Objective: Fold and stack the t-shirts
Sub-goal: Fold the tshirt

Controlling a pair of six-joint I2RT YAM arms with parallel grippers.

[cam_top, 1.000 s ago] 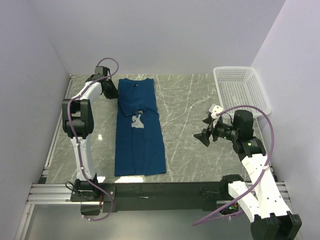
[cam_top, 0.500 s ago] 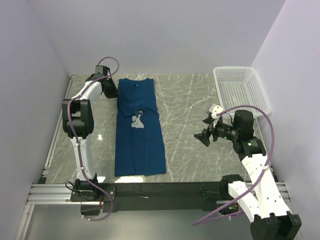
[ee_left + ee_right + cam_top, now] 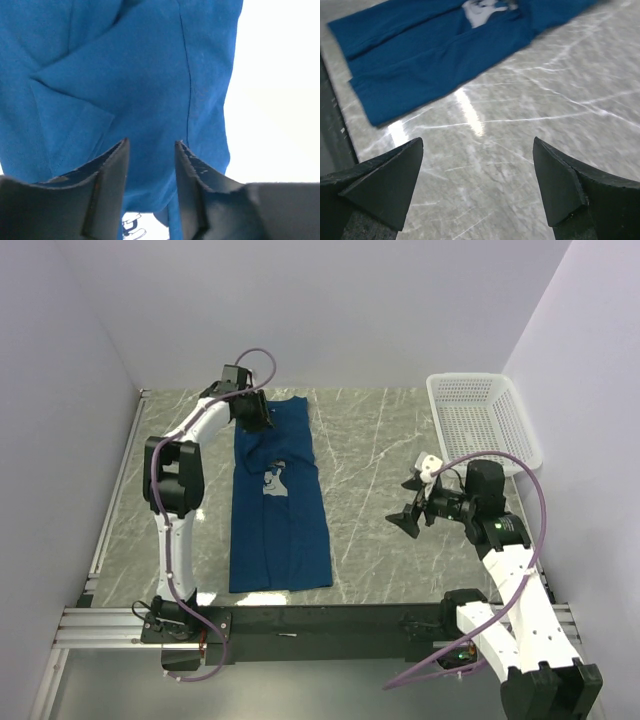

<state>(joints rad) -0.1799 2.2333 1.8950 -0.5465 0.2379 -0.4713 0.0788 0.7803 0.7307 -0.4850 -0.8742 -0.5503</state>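
The shirt's hem corner nearest the right gripper lies below it and to its left in the top view, so the robot should next move that gripper back and down onto the corner.
The dark blue t-shirt (image 3: 281, 510) lies flat on the marble table, folded lengthwise into a long strip with its collar at the far end and its white cartoon print (image 3: 274, 479) showing. My left gripper (image 3: 256, 411) hovers over the shirt's far left shoulder. In the left wrist view (image 3: 150, 143) its jaws stand apart with blue cloth (image 3: 150, 75) showing between them. My right gripper (image 3: 413, 508) is wide open and empty above bare table right of the shirt. The right wrist view (image 3: 477, 142) shows the shirt (image 3: 420, 50) ahead of it.
A white plastic mesh basket (image 3: 482, 420) stands at the table's far right corner. Purple walls close in the table on three sides. A black rail (image 3: 320, 625) runs along the near edge.
My left gripper has moved right, from beside the shirt's left shoulder to over the shirt's far end. My right gripper has barely shifted.
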